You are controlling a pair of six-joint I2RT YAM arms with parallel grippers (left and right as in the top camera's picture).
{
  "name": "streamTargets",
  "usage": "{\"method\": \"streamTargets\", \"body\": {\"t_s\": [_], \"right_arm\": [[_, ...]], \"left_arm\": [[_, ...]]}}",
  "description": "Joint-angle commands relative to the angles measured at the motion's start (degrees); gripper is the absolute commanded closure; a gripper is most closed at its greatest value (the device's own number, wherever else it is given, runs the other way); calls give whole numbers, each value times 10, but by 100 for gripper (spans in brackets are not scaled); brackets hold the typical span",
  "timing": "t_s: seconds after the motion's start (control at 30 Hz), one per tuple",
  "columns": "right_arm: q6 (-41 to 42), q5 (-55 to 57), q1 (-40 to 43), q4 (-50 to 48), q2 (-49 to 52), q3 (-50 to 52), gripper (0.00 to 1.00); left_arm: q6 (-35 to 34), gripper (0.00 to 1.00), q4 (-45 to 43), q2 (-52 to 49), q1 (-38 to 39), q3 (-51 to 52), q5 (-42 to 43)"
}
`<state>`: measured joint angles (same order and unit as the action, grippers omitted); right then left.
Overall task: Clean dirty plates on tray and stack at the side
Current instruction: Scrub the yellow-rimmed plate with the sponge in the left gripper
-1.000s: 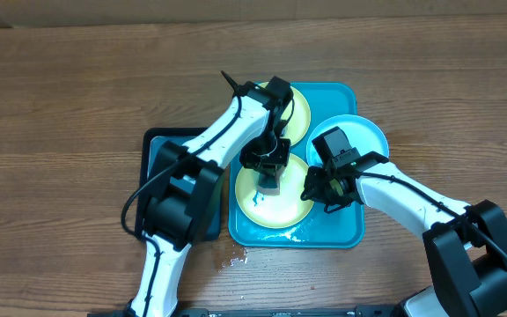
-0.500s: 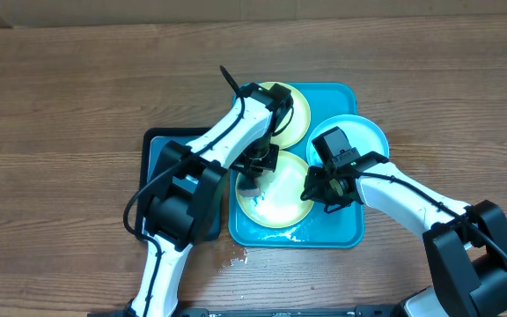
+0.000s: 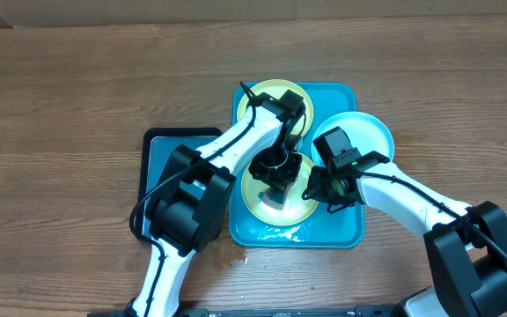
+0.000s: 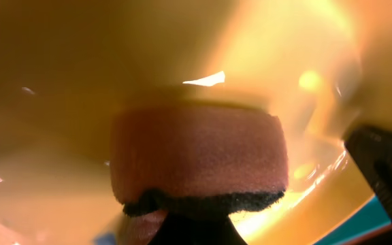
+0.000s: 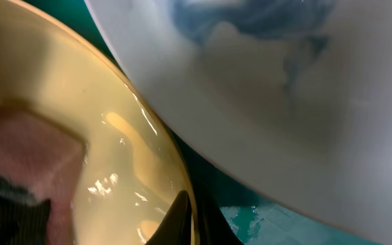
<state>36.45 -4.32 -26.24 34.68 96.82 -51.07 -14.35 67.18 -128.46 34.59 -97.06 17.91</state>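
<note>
My left gripper should move up and to the left in the overhead view, over the black tray [image 3: 167, 153], and let go of the sponge there, away from the plates.
On the teal tray [image 3: 341, 233] lie three plates. My left gripper [image 3: 274, 180] is shut on a pink sponge [image 4: 196, 156] with a black scrub layer, and the sponge presses on the wet front yellow-green plate [image 3: 255, 195]. My right gripper [image 3: 313, 189] is shut on that plate's right rim [image 5: 182, 178], one jaw on each side of the edge. A second yellow-green plate [image 3: 267, 95] sits at the tray's back, partly under the left arm. The light blue plate [image 3: 368, 136] overlaps the tray's right rim and carries a teal smear [image 5: 264, 27].
A smaller black tray [image 3: 161, 150] with a grey-blue inside lies left of the teal tray, under the left arm. Water drops [image 3: 236, 255] lie on the wooden table by the teal tray's front left corner. Water also films the tray floor [image 5: 264, 218].
The left gripper slid the sponge to the plate's left side, then back to its middle. The back yellow-green plate and the blue plate shifted slightly. The right gripper stayed on the rim.
</note>
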Motion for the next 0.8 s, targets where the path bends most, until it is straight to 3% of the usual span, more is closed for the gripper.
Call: {"method": "streamTargets", "body": {"t_s": [0.0, 0.27, 0.5, 0.6, 0.77], "right_arm": [[9, 47, 5, 1, 21, 10, 96], [9, 47, 5, -1, 21, 10, 96], [9, 47, 5, -2, 21, 10, 96], [9, 47, 5, -3, 21, 10, 96], [9, 47, 5, -4, 21, 10, 96]], "left_arm": [[13, 96, 38, -20, 14, 21, -29], [-41, 96, 47, -10, -32, 21, -267], [-54, 96, 25, -9, -63, 16, -319], [-49, 96, 10, -8, -65, 12, -275], [25, 96, -61, -9, -53, 14, 49]]}}
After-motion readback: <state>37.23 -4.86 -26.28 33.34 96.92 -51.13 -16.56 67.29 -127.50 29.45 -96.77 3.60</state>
